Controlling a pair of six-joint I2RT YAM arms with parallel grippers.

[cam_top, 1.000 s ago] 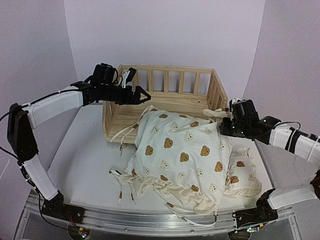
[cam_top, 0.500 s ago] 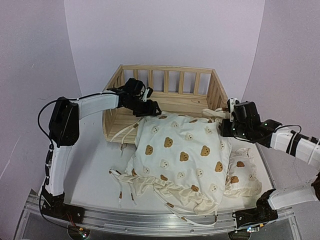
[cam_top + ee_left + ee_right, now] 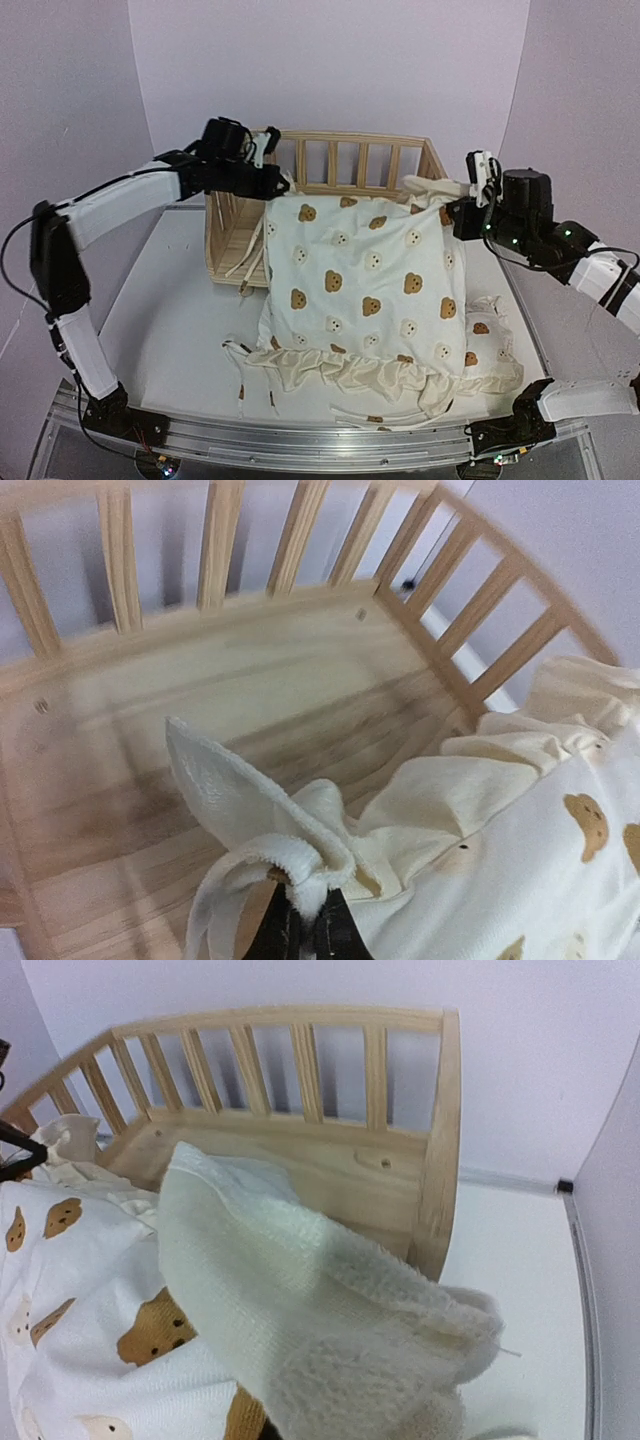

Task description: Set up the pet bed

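My right gripper carries the cushion's corner outward, leftward in the top view, to the bed's bare base by the back slats next, then lowers and releases it.
The pet bed (image 3: 345,150), a light pine frame with slatted rails, stands at the back of the table. Its plank base (image 3: 200,700) fills the left wrist view, and a corner post (image 3: 440,1140) shows in the right wrist view. A cream bear-print cushion (image 3: 360,290) hangs stretched between both grippers, its far edge raised over the bed's open front. My left gripper (image 3: 277,184) is shut on the cushion's far-left corner (image 3: 290,865). My right gripper (image 3: 456,212) is shut on the far-right corner (image 3: 300,1290), and the cloth hides its fingers.
A small matching pillow (image 3: 487,345) lies on the table at the right, partly under the cushion. Loose ties (image 3: 245,262) trail over the bed's front left edge, and more ties (image 3: 250,385) lie near the front. A metal rail (image 3: 300,445) runs along the near edge.
My left gripper came down to the cushion's far-left corner, shut on it and rose. The right gripper rose too. The cushion's far edge is lifted and pulled flat toward the bed.
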